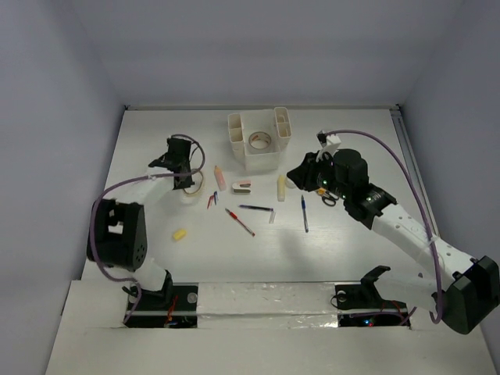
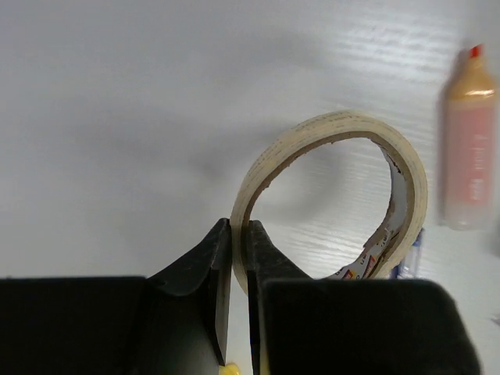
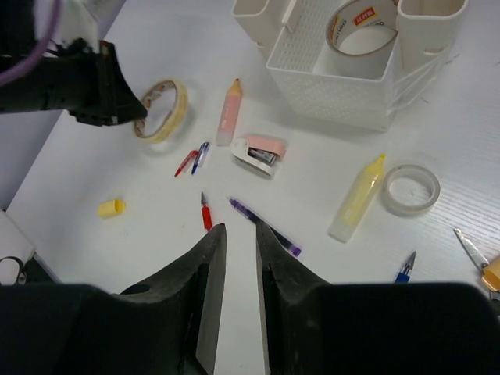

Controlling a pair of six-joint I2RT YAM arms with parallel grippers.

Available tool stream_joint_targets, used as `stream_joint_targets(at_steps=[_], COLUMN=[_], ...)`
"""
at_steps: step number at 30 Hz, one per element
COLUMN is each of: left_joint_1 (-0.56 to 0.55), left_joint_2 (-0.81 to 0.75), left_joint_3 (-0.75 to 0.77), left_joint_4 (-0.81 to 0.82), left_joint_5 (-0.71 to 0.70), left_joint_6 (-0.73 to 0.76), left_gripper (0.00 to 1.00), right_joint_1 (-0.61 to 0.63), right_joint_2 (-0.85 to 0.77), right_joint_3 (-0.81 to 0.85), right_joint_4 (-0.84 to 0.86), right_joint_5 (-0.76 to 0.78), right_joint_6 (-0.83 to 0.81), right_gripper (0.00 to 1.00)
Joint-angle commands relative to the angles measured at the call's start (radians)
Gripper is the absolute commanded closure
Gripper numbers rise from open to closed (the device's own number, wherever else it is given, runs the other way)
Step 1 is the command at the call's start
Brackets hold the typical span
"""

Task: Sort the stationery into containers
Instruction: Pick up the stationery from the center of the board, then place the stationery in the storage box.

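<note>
The left gripper will next lift the beige tape roll and carry it outward over the organizer's middle section [image 1: 259,137], because another tape roll is already there.
My left gripper [image 1: 186,181] is shut on the rim of a beige tape roll [image 2: 262,164], which is held up above the table. The same roll shows in the right wrist view [image 3: 162,111] and in the top view [image 1: 194,191]. My right gripper [image 3: 241,228] hovers above the pens, jaws a little apart and empty; it is right of the organizer in the top view [image 1: 295,180]. The white organizer [image 1: 260,161] stands at the back with another tape roll [image 3: 361,23] in its middle compartment.
On the table lie a pink highlighter [image 1: 220,178], a pink-white stapler [image 3: 260,152], a yellow highlighter [image 3: 358,199], a clear tape roll [image 3: 411,190], a red pen [image 1: 240,222], a dark pen [image 3: 266,229], a blue pen [image 1: 304,213], scissors [image 1: 329,199] and a yellow cap [image 1: 180,234].
</note>
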Motion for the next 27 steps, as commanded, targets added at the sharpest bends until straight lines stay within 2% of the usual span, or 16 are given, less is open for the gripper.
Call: stream_joint_targets(at_steps=[1,4,5,8,11,16,20,25,27], left_joint_1=[-0.001,-0.014,-0.039,-0.084,-0.148,-0.25,-0.277,-0.297,-0.314], left_joint_2=[-0.218,-0.332,-0.366,-0.38,-0.314,-0.112,0.075,0.209,0.276], left_joint_3=[0.059,0.133,0.183,0.266,0.396,0.599,0.745,0.886,0.956], left_joint_4=[-0.018,-0.038,-0.042,-0.036,-0.042,-0.035,-0.055,-0.065,-0.102], left_joint_5=[-0.06,-0.048,-0.018,0.033,0.055,0.05,0.047,0.039,-0.003], left_joint_6=[-0.022,-0.056,-0.067,-0.116,-0.145,-0.161,-0.165,-0.184,-0.185], left_gripper=[1.0,1.0,1.0,1.0,1.0,1.0,1.0,1.0,1.0], right_joint_1=[0.01,0.01,0.01,0.01,0.01,0.01,0.01,0.01,0.01], right_joint_2=[-0.022,-0.016,-0.014,-0.017,-0.014,-0.054,-0.089,-0.122,-0.134], right_joint_3=[-0.012,-0.02,-0.017,-0.02,-0.017,-0.044,-0.066,-0.107,-0.122], right_joint_4=[0.063,0.063,0.063,0.063,0.057,0.042,0.019,0.007,0.005], right_joint_5=[-0.016,-0.014,-0.005,0.013,0.027,0.025,0.029,0.019,0.019], right_joint_6=[-0.002,0.003,0.001,-0.002,-0.002,0.006,0.008,0.02,0.023], right_gripper=[0.74,0.77,0.82,0.84,0.84,0.81,0.81,0.81,0.81])
